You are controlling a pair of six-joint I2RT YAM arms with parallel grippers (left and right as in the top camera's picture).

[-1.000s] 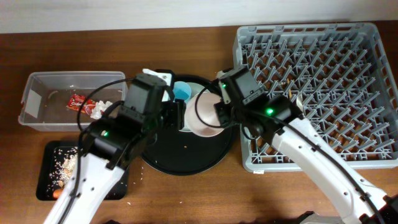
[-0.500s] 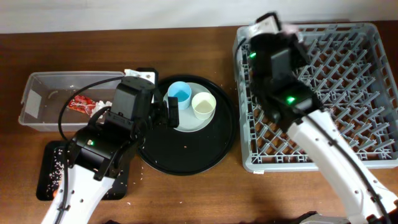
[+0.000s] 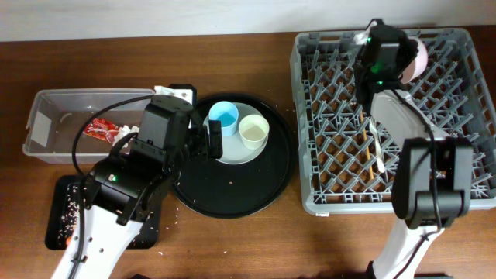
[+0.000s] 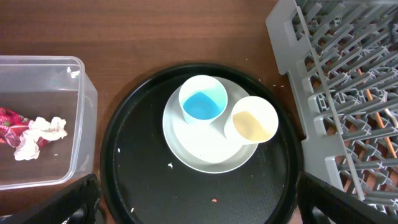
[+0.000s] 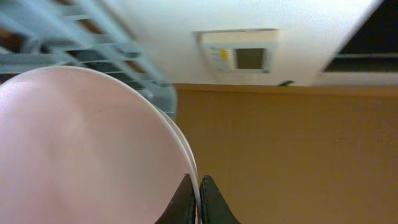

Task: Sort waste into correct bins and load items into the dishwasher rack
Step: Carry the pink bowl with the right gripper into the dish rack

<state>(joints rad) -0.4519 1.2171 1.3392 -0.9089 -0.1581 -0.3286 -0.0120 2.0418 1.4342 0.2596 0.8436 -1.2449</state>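
Observation:
The far rack wires lie below the bowl's rim, so next I will move my right gripper to the left in the overhead view and down to release it.
My right gripper is shut on the rim of the pinkish-white bowl, holding it tilted over the far right part of the grey dishwasher rack; the bowl also shows in the overhead view. The blue cup and the cream-white cup stand on the pale grey plate. My left gripper is open above the near part of the round black tray. The red wrapper and white tissue lie in the clear tub. The shallow black tray holds pale scraps.
The round black tray carries a few crumbs. A white object lies among the rack pegs. The rack's near left corner stands close to the round tray.
My right arm has carried the bowl from the round tray up and right to the rack's far side. My left arm drew back slightly, then stayed still.

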